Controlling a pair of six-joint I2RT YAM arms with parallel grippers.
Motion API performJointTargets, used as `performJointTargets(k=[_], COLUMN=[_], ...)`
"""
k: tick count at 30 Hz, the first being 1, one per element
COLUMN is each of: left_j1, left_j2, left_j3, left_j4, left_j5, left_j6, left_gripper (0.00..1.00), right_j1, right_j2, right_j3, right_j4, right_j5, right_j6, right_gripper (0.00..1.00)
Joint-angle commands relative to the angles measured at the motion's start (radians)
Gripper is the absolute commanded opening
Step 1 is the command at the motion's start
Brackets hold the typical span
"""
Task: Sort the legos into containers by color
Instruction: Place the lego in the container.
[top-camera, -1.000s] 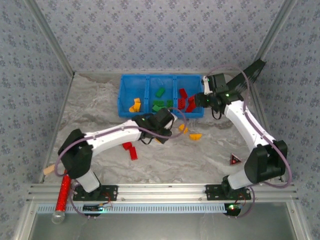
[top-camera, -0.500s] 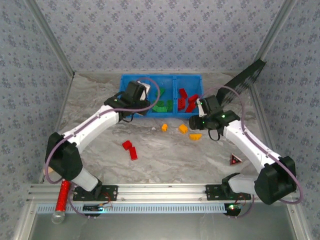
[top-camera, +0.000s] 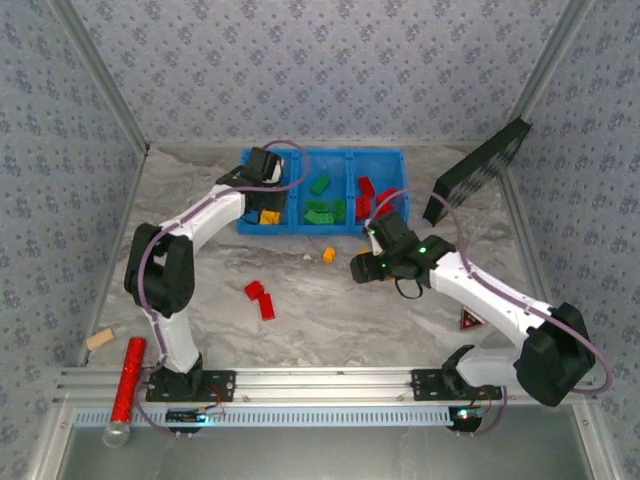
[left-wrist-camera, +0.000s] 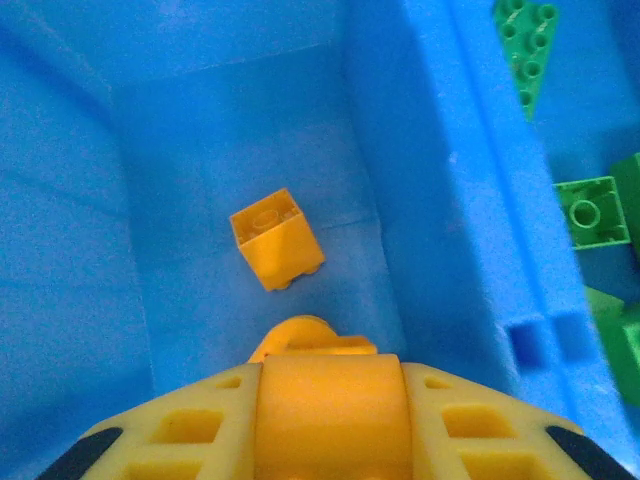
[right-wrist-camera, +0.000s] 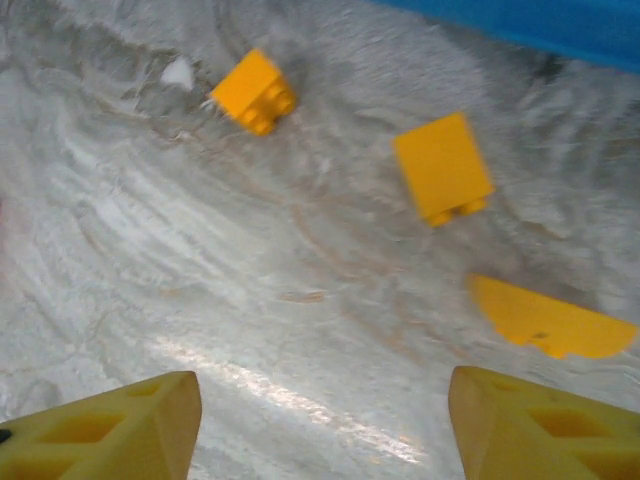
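The robot should bring its left gripper down into the blue tray's section with the yellow brick before it releases the yellow-orange brick (left-wrist-camera: 330, 410).
My left gripper (top-camera: 270, 178) hangs over the left compartment of the blue tray (top-camera: 296, 228), shut on a yellow-orange brick (left-wrist-camera: 330, 410). Below it a yellow brick (left-wrist-camera: 275, 238) lies on the compartment floor, and a rounded yellow piece (left-wrist-camera: 310, 337) shows just past the held one. Green bricks (top-camera: 322, 208) lie in the middle compartment and red bricks (top-camera: 366, 190) in the right one. My right gripper (right-wrist-camera: 322, 430) is open and empty, low over the table. Three yellow bricks lie ahead of it: a small one (right-wrist-camera: 255, 90), a square one (right-wrist-camera: 442, 165) and a wedge (right-wrist-camera: 550, 318). Two red bricks (top-camera: 260, 298) lie on the table.
A black flat panel (top-camera: 480, 170) leans at the back right, close to the tray. A small red triangle (top-camera: 470, 320) sits by the right arm. A red glittery tube (top-camera: 125, 385) and a wooden piece (top-camera: 100, 340) lie at the front left.
The left arm swung from the table's middle up to the tray's left compartment. The right arm came down from the tray's right compartment to the table beside the yellow bricks.
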Motion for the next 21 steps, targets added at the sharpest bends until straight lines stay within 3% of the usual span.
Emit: performJointTargets(k=[1,11,19,21], left_j1=[0.013,0.03,0.032,0.034], left_j2=[0.035,0.102,0.086,0.066], left_j3=[0.06,0.069,0.055,0.051], left_j4=[0.02,0.04,0.048,0.051], left_j5=[0.052,0.111,0.121,0.111], left_j6=[-0.012,-0.023,-0.017,-0.01], left_gripper=[0.19,0.24,0.56,0.6], right_j1=[0.082,0.296,0.36,0.37], right_j2=[0.054,0.271,0.399,0.424], right_j3=[0.009,0.181,0.305,0.327], right_j4=[0.075,0.115,0.109,0.11], right_j5=[-0.015,0.021,0.01,0.008], right_j6=[0.111,0.165,0.153,0.15], right_gripper=[0.74,0.78,0.78,0.78])
